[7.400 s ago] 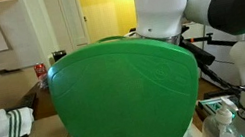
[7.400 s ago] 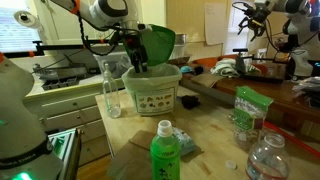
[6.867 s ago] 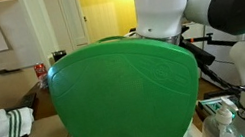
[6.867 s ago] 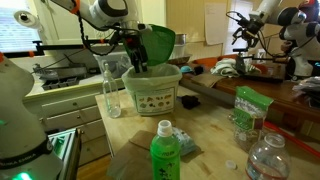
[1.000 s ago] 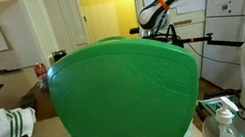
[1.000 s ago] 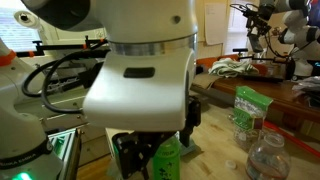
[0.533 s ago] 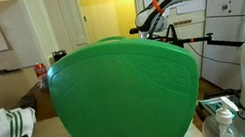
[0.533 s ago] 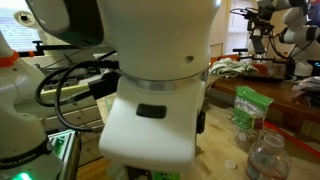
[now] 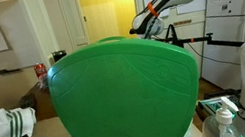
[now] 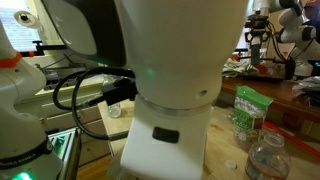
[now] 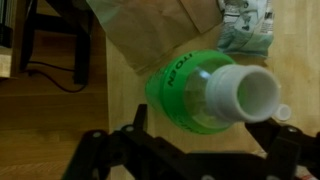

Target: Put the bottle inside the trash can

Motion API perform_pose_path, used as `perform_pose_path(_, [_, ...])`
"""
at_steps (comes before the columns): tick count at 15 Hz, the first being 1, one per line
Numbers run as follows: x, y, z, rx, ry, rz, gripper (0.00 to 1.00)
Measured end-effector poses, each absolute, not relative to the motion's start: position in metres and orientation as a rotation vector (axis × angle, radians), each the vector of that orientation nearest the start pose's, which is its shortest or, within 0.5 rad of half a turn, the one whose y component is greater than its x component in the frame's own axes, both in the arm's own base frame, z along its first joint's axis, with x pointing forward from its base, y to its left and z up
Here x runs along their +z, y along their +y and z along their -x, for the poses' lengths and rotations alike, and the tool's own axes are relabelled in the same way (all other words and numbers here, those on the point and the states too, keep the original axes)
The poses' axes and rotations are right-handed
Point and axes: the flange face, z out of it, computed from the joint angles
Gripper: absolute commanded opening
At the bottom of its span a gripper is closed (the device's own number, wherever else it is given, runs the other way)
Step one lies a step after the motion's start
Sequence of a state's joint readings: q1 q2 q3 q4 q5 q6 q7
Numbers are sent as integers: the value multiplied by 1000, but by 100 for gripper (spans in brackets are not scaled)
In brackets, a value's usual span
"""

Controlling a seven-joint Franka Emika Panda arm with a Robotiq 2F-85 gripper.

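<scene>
My gripper shifts toward the right in the wrist view, where the cap sits off-center, next and closes on the bottle's green body point(image 11: 184, 98), which stands between its fingers.
In the wrist view a green bottle point(image 11: 195, 90) with a white cap point(image 11: 243, 95) stands upright on the wooden table, seen from above. My gripper point(image 11: 205, 135) is open around it, one black finger point(image 11: 135, 122) to its left and one to its right, with small gaps on both sides. In an exterior view the trash can's big green lid point(image 9: 126, 88) fills the foreground. In an exterior view my white arm point(image 10: 170, 80) hides both the bottle and the trash can.
A brown paper bag point(image 11: 150, 30) and a green-and-white packet point(image 11: 245, 25) lie just beyond the bottle, and a small loose cap point(image 11: 283, 112) sits to its right. A clear bottle point(image 10: 265, 155) and a green packet point(image 10: 247, 105) stand on the table. A second arm works at the back.
My arm has swung further across the exterior view and lowered, and it now covers the green bottle that showed a second ago. The green lid has not moved.
</scene>
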State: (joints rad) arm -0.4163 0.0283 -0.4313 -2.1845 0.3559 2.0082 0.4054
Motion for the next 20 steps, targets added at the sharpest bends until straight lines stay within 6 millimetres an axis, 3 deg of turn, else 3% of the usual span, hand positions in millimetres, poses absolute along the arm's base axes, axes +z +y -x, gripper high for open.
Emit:
perform_pose_path(7, [356, -370, -366, 247, 1824, 2090, 99])
perform_pose_path(8, [354, -369, -368, 252, 1819, 2091, 83])
perform_pose_path(14, [348, -364, -375, 267, 1798, 2097, 38])
perform_pose_path(20, [350, -362, -380, 266, 1784, 2109, 34])
